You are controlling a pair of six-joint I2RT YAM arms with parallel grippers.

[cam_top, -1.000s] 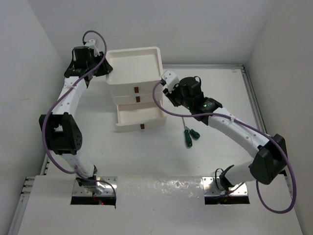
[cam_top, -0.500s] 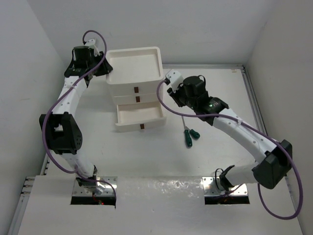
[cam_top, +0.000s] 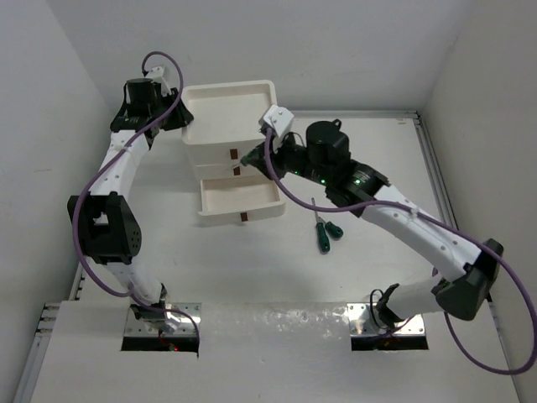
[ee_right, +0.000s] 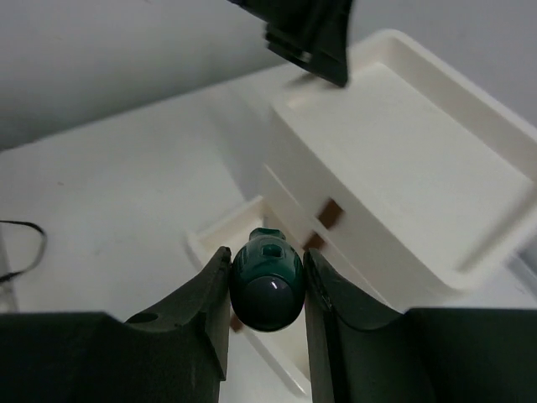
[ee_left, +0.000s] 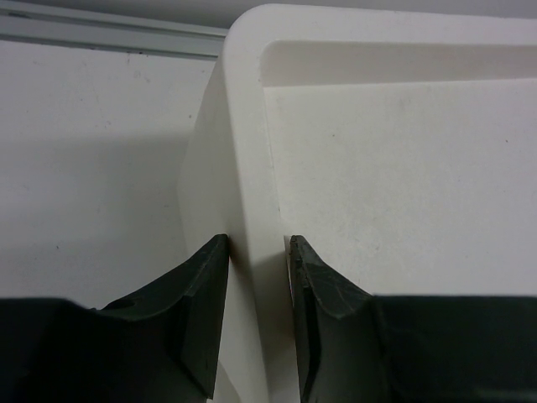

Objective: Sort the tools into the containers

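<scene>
The right gripper moves down past the drawer fronts next and releases the screwdriver inside the bottom drawer (cam_top: 239,196) (ee_right: 220,238), because the bottom drawer lies below, pulled open and empty.
The white container unit (cam_top: 228,109) has a shallow top tray and three drawers; the bottom drawer (cam_top: 239,196) is pulled open. My left gripper (cam_top: 179,118) is shut on the tray's left rim (ee_left: 250,151), one finger on each side of the wall. My right gripper (cam_top: 254,158) is shut on a dark green screwdriver (ee_right: 267,284), held by its handle in front of the drawer fronts, above the open drawer (ee_right: 220,238). Two more dark green screwdrivers (cam_top: 323,232) lie side by side on the table to the right of the unit.
White walls close in the table on the left, back and right. A raised rail (cam_top: 432,168) runs along the table's right edge. The left gripper (ee_right: 306,34) shows at the top of the right wrist view, at the tray's far corner.
My right arm has swung left with the green screwdriver, from beside the unit's right side to in front of the drawers over the open drawer. The left arm has not moved.
</scene>
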